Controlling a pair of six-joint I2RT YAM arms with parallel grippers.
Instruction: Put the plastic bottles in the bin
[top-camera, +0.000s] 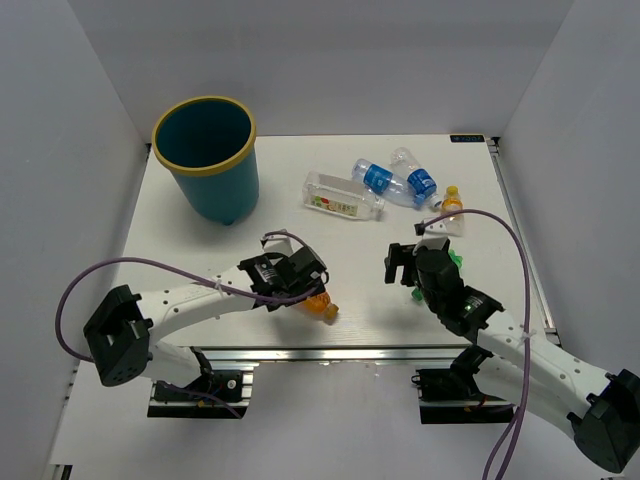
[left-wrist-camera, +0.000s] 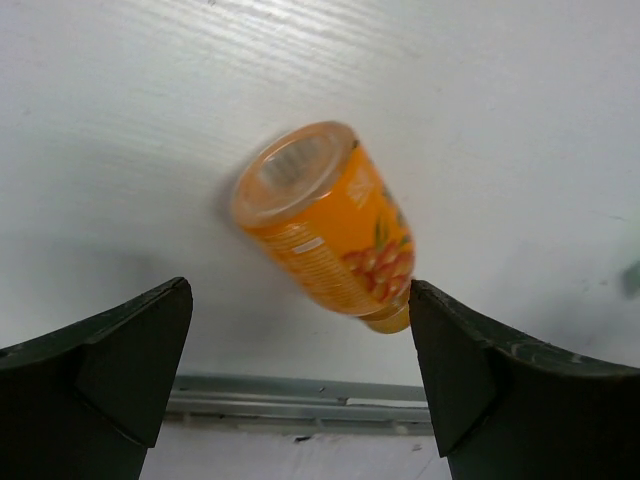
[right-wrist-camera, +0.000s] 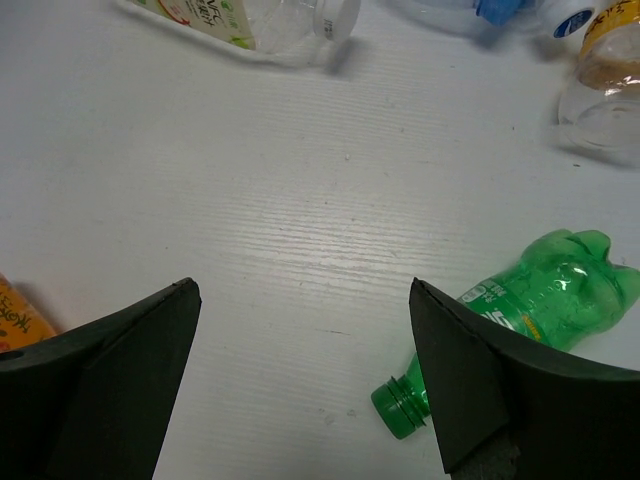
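The open fingers of my left gripper are above the orange bottle's body, so my left gripper will next move down, easing to the right in the top view, onto the orange bottle (top-camera: 321, 306) (left-wrist-camera: 335, 225).
The teal bin (top-camera: 205, 160) with a yellow rim stands at the far left. An orange bottle (top-camera: 321, 306) lies near the table's front edge. In the left wrist view it (left-wrist-camera: 325, 225) lies on its side just ahead of my open, empty left gripper (left-wrist-camera: 300, 340), which also shows in the top view (top-camera: 303, 272). My right gripper (top-camera: 408, 264) is open and empty. A green bottle (right-wrist-camera: 545, 295) lies beside its right finger. A clear white-labelled bottle (top-camera: 340, 195), two clear blue-labelled bottles (top-camera: 380, 180) (top-camera: 418, 178) and a yellow-capped bottle (top-camera: 452, 203) lie at the back.
A metal rail (left-wrist-camera: 300, 400) runs along the table's near edge just in front of the orange bottle. White walls close in the table at the left, right and back. Purple cables loop over both arms.
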